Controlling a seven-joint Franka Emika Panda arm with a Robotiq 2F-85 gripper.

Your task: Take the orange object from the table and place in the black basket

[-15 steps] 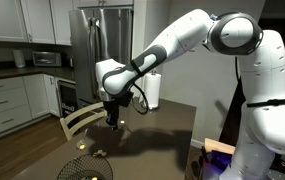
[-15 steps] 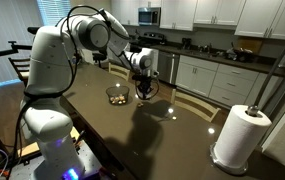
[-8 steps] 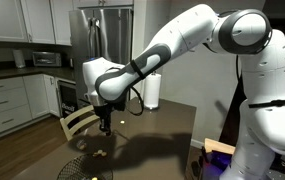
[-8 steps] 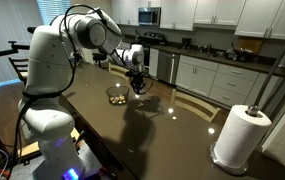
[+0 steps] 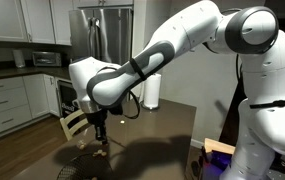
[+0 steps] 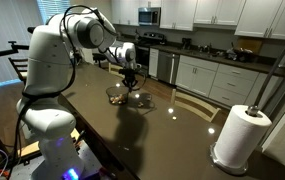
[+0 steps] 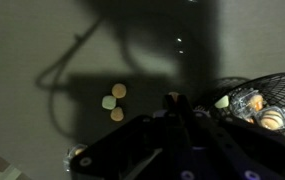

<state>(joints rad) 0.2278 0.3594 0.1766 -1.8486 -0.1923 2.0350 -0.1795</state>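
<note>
The gripper moves toward the right in the wrist view next, over the basket's opening, to release the orange object, since its fingers still hang beside the basket's rim.
My gripper is shut, and a small orange object shows as a tip between its dark fingertips. In both exterior views the gripper hangs over the dark brown table, just beside and above the round black wire-mesh basket. In the wrist view the basket's rim lies to the right of the fingers and holds several small pale items.
Three small round pieces, two orange and one pale green, lie on the table left of the gripper. A paper towel roll stands at the table's far end. A pale wooden chair stands at the table's edge.
The arm has swung across the table toward the basket, and the gripper now sits slightly higher and right next to it. The gripper stays shut.
</note>
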